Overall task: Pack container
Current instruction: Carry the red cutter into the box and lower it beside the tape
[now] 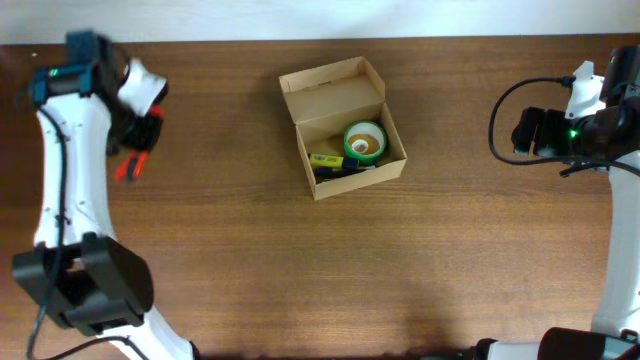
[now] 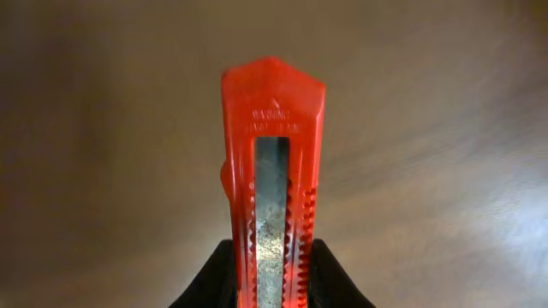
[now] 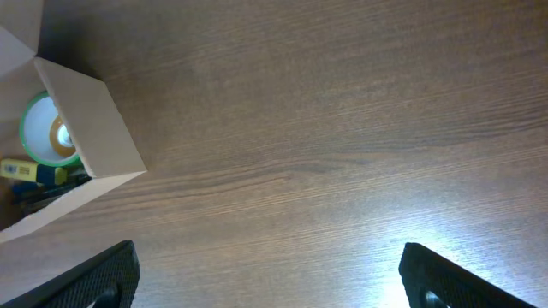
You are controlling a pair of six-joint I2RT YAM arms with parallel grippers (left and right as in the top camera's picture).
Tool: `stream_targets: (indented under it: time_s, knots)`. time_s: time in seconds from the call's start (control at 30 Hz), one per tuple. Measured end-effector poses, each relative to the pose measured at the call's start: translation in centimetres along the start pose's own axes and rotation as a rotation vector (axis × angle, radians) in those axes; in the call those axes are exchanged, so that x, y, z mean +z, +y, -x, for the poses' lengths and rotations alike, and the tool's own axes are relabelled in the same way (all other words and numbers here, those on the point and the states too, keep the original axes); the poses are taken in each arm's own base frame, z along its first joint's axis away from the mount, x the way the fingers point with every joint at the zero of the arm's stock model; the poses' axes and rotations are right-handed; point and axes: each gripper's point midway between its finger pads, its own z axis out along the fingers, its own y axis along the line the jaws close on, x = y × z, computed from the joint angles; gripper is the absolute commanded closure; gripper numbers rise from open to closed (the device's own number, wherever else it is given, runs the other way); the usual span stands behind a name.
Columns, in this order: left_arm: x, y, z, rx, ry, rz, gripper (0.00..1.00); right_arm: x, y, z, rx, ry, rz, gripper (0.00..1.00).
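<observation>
The container is open, so my left gripper will next swing to the right in the overhead view and go down over the yellow-and-black tool (image 1: 335, 162) to let go of the knife.
The tan cardboard container (image 1: 343, 128) stands open at the table's middle back, its flap lid tilted away. Inside lie a green tape roll (image 1: 364, 142) and a yellow-and-black tool (image 1: 335, 162). The container's corner also shows in the right wrist view (image 3: 86, 128), with the roll (image 3: 43, 133) inside. My left gripper (image 1: 140, 135) is at the far left, shut on a red utility knife (image 2: 272, 184) (image 1: 126, 170), whose tip pokes out below the gripper. My right gripper (image 3: 265, 278) is open and empty, above bare table to the right of the container.
The wooden table (image 1: 320, 260) spreads around the container. The left arm's base (image 1: 85, 285) stands at the front left. The right arm and its cable (image 1: 570, 125) are at the far right.
</observation>
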Motion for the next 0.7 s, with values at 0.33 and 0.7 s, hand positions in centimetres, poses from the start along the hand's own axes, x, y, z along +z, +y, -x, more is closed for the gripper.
stream_targets:
  time_s: [0.33,0.7]
  knots:
    - [-6.1,-13.7,8.5,0.446,-0.21,-0.035,0.99,0.0,0.0,0.0,0.001,0.0,0.0,0.02]
    - [-0.2,-28.5,10.3,0.907,-0.164,-0.149,0.98,0.0,0.0,-0.2,0.001,0.008,0.001,0.02]
